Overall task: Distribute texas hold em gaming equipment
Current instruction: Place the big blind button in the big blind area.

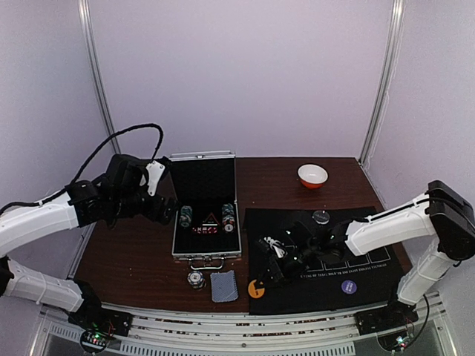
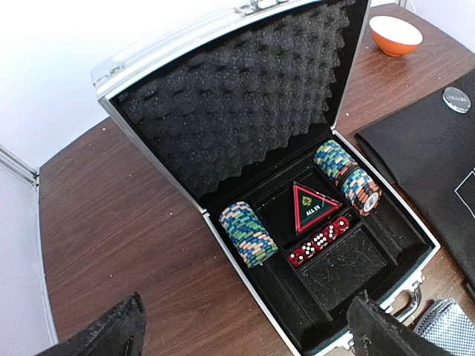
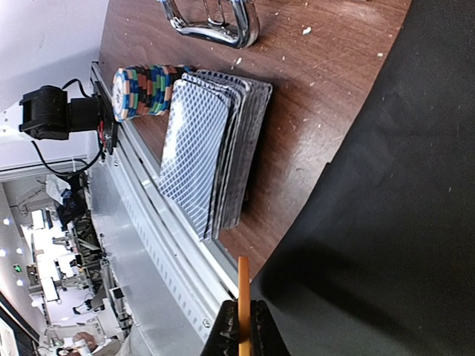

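My right gripper will next bring the thin orange disc (image 1: 256, 289) down onto the black mat's near corner by the cards and let go of it there, because that corner is bare below.
My right gripper (image 1: 265, 274) (image 3: 243, 335) is shut on a thin orange disc (image 1: 256, 289) (image 3: 243, 297), held edge-on over the near left corner of the black mat (image 1: 319, 259). A fanned pile of grey-blue-backed cards (image 1: 224, 285) (image 3: 215, 148) lies on the wood beside a small striped chip stack (image 1: 196, 279) (image 3: 145, 90). My left gripper (image 1: 165, 210) (image 2: 245, 343) hangs open above the front left of the open silver case (image 1: 205, 248). Inside the case lie two rolls of chips (image 2: 249, 233) (image 2: 334, 159) (image 2: 361, 190). A purple-blue disc (image 1: 349, 286) and a dark disc (image 1: 320, 216) rest on the mat.
The case also holds red dice (image 2: 319, 241) and a triangular "ALL IN" marker (image 2: 312, 204); its foam-lined lid (image 2: 245, 96) stands upright. A white-and-orange bowl (image 1: 312, 176) sits at the back right. The case's chrome handle (image 3: 215, 22) faces the table's near metal rail (image 3: 171, 252).
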